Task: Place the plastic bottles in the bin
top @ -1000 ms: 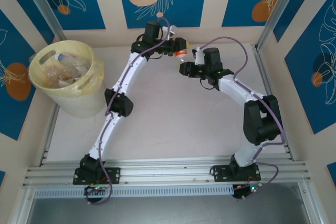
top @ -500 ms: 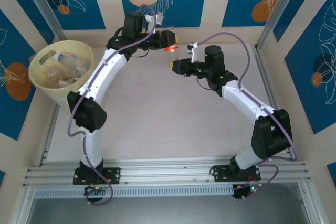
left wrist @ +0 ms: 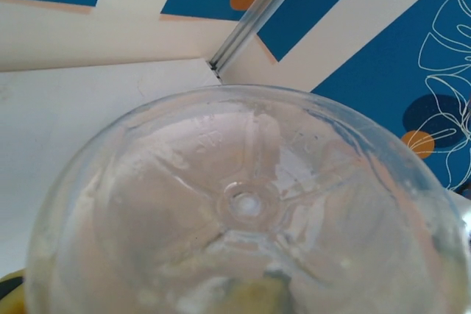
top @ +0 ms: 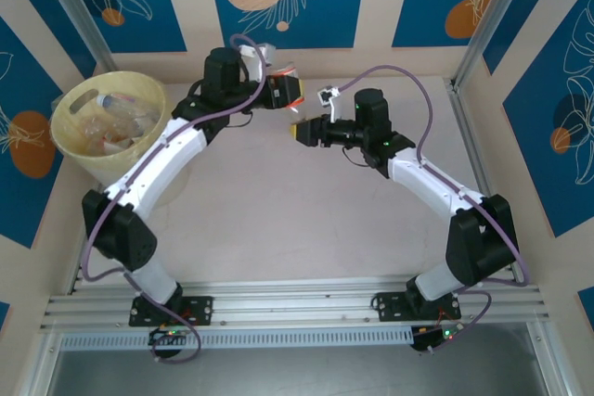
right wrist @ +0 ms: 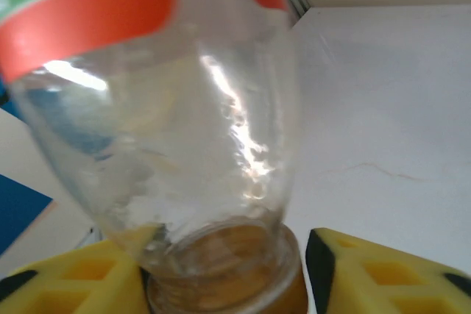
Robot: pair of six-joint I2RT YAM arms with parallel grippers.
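The bottle will go across over the bin's opening (top: 113,123) in my left gripper next, which then turns downward and lowers it to release, as several bottles already lie inside.
A clear plastic bottle (top: 291,103) with an orange and green label hangs above the far middle of the table, between my two grippers. My left gripper (top: 282,92) is shut on its body. In the left wrist view the bottle's round base (left wrist: 243,204) faces the camera, with a yellow fingertip (left wrist: 9,288) at the lower left. My right gripper (top: 299,129) is open around the orange cap (right wrist: 228,281). A gap shows between the cap and the right-hand yellow finger (right wrist: 368,270). The bin (top: 61,141), a pale-yellow bucket, stands at the far left with several bottles (top: 109,99) inside.
Blue and cream patterned walls close in the table on three sides. Metal posts (top: 487,16) stand at the back corners. An aluminium rail (top: 297,308) runs along the near edge by the arm bases.
Both grippers have shifted left with the bottle between them, and the left arm has swung out toward the bin. The right gripper's jaws, shut on the cap before, have parted.
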